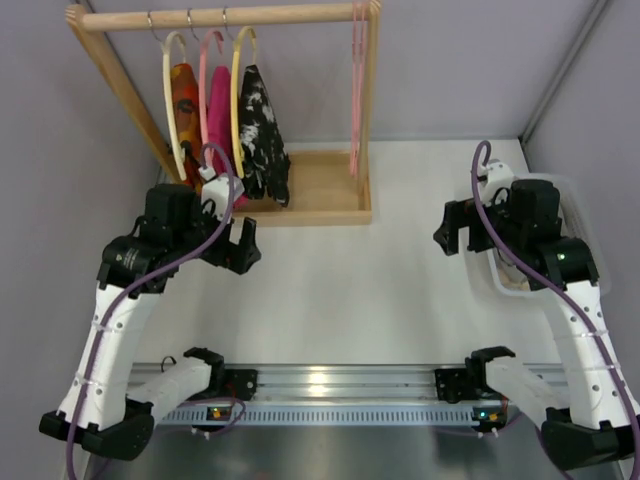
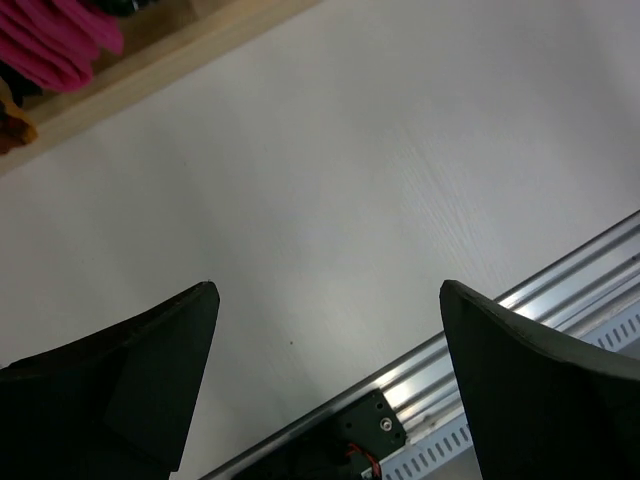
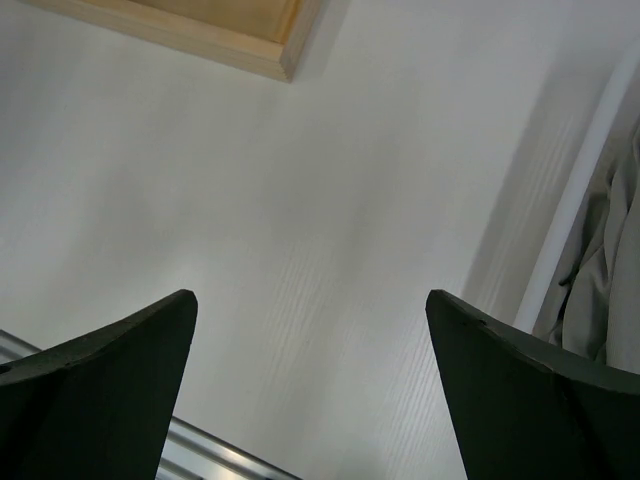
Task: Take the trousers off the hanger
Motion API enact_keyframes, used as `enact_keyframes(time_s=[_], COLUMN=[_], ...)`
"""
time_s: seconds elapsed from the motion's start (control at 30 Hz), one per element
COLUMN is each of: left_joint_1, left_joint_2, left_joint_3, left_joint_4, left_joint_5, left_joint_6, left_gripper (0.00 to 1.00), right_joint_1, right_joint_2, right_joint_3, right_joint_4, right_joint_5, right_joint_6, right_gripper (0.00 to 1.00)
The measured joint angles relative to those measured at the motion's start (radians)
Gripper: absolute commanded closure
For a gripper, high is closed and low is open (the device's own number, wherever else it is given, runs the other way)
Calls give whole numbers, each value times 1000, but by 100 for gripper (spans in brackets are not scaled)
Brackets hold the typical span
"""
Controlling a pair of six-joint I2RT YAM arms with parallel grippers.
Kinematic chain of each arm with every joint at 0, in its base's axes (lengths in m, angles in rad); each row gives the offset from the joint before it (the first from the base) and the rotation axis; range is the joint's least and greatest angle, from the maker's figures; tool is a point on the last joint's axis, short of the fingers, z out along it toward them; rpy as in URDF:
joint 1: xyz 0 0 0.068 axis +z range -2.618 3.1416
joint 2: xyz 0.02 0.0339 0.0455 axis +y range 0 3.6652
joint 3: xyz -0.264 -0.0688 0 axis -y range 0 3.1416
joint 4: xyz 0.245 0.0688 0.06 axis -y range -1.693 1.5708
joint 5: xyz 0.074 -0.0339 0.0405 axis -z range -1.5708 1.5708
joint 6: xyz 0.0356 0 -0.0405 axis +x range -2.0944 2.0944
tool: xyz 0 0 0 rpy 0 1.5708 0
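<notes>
The left gripper rises outward next, turning sideways, and closes on the yellow hanger's near arm (image 1: 235,112). That arm hangs above and outward of the gripper, clear of cloth.
The black trousers with white splotches (image 1: 262,135) hang on the yellow hanger (image 1: 238,95) from the wooden rack's rail (image 1: 225,17), third from the left. My left gripper (image 1: 240,245) is open and empty, high over the table just in front of the rack's base. My right gripper (image 1: 452,232) is open and empty at the right, far from the rack. In the left wrist view my left gripper (image 2: 328,290) shows only table and rail between its fingers. In the right wrist view my right gripper (image 3: 310,295) shows bare table.
An orange patterned garment (image 1: 186,100) on a cream hanger and a magenta garment (image 1: 219,110) on a pink hanger hang left of the trousers. Empty pink hangers (image 1: 357,90) hang at the rack's right end. A clear bin with grey cloth (image 1: 515,275) sits at the right.
</notes>
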Motion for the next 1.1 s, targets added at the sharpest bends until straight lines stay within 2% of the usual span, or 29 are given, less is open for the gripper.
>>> enact_keyframes(time_s=[0.13,0.27,0.43,0.87,1.1], left_joint_1=[1,14,99,120,120], left_joint_2=[43,90,180,348,394], left_joint_3=[189,395,581,679,732], left_joint_4=[-16,-20,-5,251,322], left_joint_5=[27,130,219,142,32], left_joint_6=[-14,-52,-161,-407,-437], left_gripper=[2,1,6,16,18], right_joint_1=[0,-1,-4,-6,-6], right_joint_2=[12,31,61,115,132], right_joint_3=[7,21,48,59,77], right_joint_4=[-3,-3,-6,-7,-8], right_joint_5=[-4,-13,-24,-56,-69], right_joint_6=[-2,-2,-2,-1,0], right_gripper=[1,1,1,1,1])
